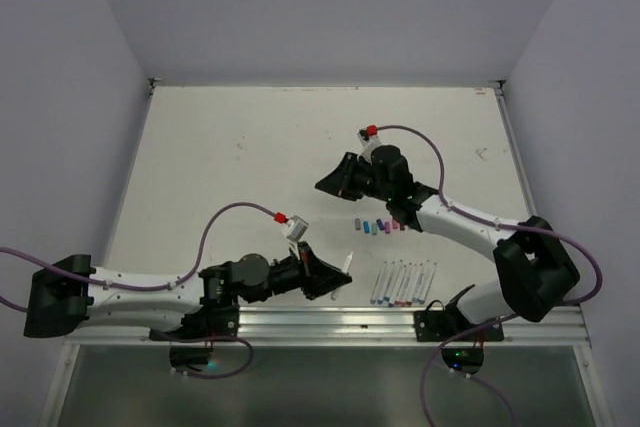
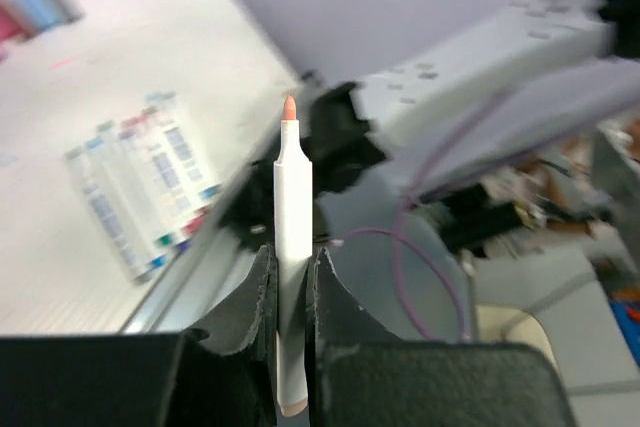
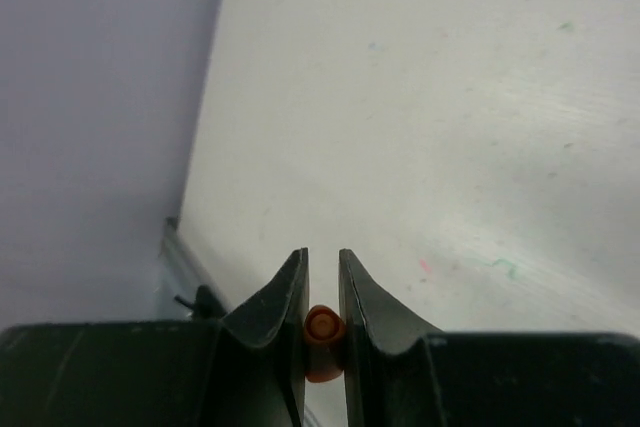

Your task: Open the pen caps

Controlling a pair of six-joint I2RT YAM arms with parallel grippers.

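The white pen is already uncapped, so it comes down toward the right in the top view next, and my left gripper releases it on the tabletop beside the white pens.
My left gripper [image 1: 328, 280] is shut on a white pen [image 1: 347, 265] near the table's front edge. In the left wrist view the gripper [image 2: 293, 259] grips the uncapped pen [image 2: 293, 207] by its barrel, its orange tip bare and pointing away. My right gripper [image 1: 330, 182] is raised over the middle of the table. In the right wrist view it [image 3: 322, 259] is shut on an orange cap [image 3: 324, 332]. Several loose caps [image 1: 378, 226] lie in a row under the right arm. Several white pens [image 1: 404, 283] lie side by side at the front right.
The metal rail [image 1: 330, 322] runs along the table's near edge. The row of pens [image 2: 140, 187] and the loose caps [image 2: 40, 9] also show in the left wrist view. Purple cables [image 1: 220, 222] loop over both arms. Grey walls enclose the table.
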